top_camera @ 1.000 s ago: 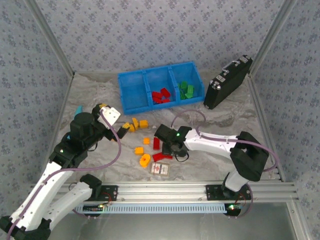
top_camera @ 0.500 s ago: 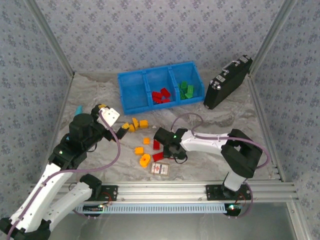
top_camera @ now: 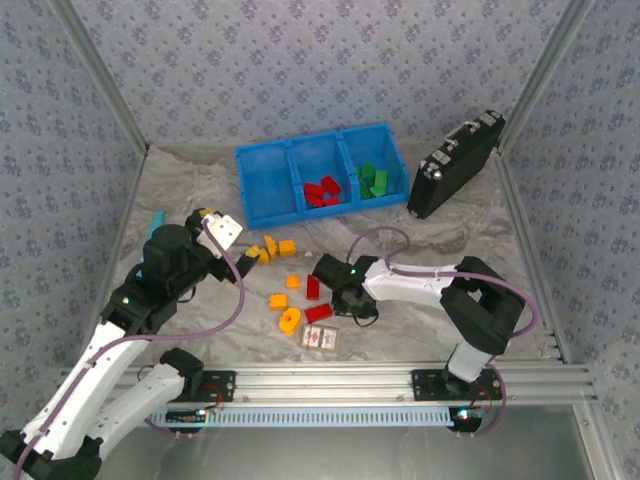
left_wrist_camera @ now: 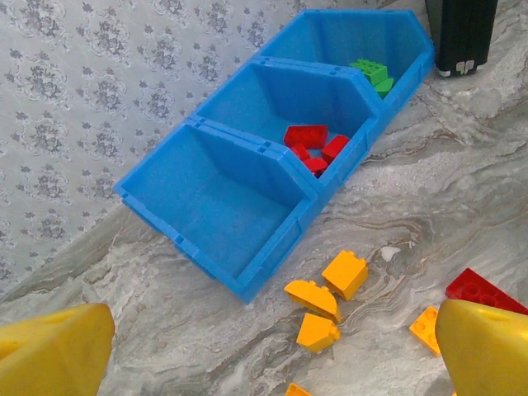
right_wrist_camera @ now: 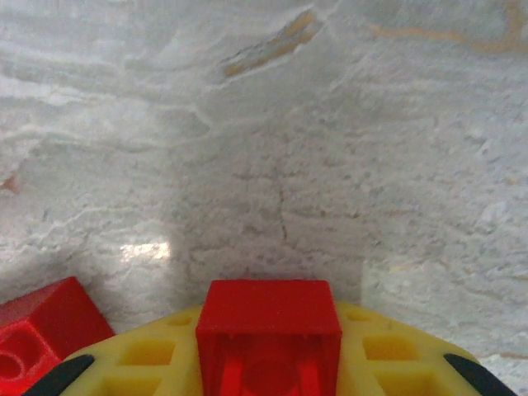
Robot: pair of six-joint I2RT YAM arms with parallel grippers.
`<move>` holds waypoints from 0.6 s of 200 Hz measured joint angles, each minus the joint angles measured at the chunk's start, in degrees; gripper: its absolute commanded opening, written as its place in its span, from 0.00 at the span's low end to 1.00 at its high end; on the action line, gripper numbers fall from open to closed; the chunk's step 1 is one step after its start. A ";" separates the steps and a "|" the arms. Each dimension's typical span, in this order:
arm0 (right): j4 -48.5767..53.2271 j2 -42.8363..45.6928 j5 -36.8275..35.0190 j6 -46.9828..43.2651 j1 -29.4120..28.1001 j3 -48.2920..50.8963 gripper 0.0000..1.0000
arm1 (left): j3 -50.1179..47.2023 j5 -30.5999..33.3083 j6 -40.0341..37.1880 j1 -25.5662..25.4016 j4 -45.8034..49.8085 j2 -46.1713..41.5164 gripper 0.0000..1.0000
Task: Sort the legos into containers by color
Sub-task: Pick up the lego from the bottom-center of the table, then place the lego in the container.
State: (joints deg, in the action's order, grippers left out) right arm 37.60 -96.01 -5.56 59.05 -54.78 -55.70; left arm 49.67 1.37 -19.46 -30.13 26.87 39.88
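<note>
I should next lift my right gripper, carry the small red lego outward over the tray's middle section (top_camera: pixel 322 182) and let go, because that section holds red legos.
My right gripper (right_wrist_camera: pixel 268 334) is shut on a small red lego (right_wrist_camera: pixel 268 318), which sits squarely between its yellow fingers (right_wrist_camera: pixel 388 351) just above the marbled table. Another red lego (right_wrist_camera: pixel 37 326) lies close at its left. In the top view this gripper (top_camera: pixel 338 292) sits low at mid-table beside two loose red legos (top_camera: pixel 312 288) (top_camera: pixel 319 312). The blue container tray (top_camera: pixel 262 215) holds red legos (top_camera: pixel 322 192) in the middle compartment and green ones (top_camera: pixel 372 180) in the right; the left is empty. My left gripper (left_wrist_camera: pixel 272 367) hangs open over orange legos (left_wrist_camera: pixel 345 274).
Several orange legos (top_camera: pixel 270 247) and a round yellow one (top_camera: pixel 290 320) lie scattered left of centre. A red-patterned card box (top_camera: pixel 320 338) lies near the front rail. A black case (top_camera: pixel 455 165) stands at the back right, and a teal pen (top_camera: pixel 155 220) at the left wall.
The right gripper's fingers have closed onto the red lego after the arm slid slightly left. The left arm has hardly moved and stays open.
</note>
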 measured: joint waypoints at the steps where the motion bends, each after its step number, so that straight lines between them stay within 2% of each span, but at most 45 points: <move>1: 0.13 0.00 0.00 -0.11 0.13 -0.07 0.28 | 0.00 0.02 0.00 0.00 0.00 0.02 1.00; 39: 4.83 -0.28 -0.87 -7.65 5.77 -7.65 0.26 | 0.00 1.31 -0.59 0.00 0.02 0.59 1.00; 84: 6.82 -6.38 -2.75 -21.55 13.20 -29.66 0.25 | 0.00 3.34 -2.19 0.00 -0.02 1.03 1.00; 120: 7.15 -18.23 -3.48 -31.43 17.25 -48.13 0.25 | 0.00 5.44 -4.35 0.00 -0.09 2.40 1.00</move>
State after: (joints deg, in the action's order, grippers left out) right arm 44.75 -114.24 -9.04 27.62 -37.54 -103.83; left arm 49.67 6.81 -23.81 -30.13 26.79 42.28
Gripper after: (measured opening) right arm 0.317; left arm 0.999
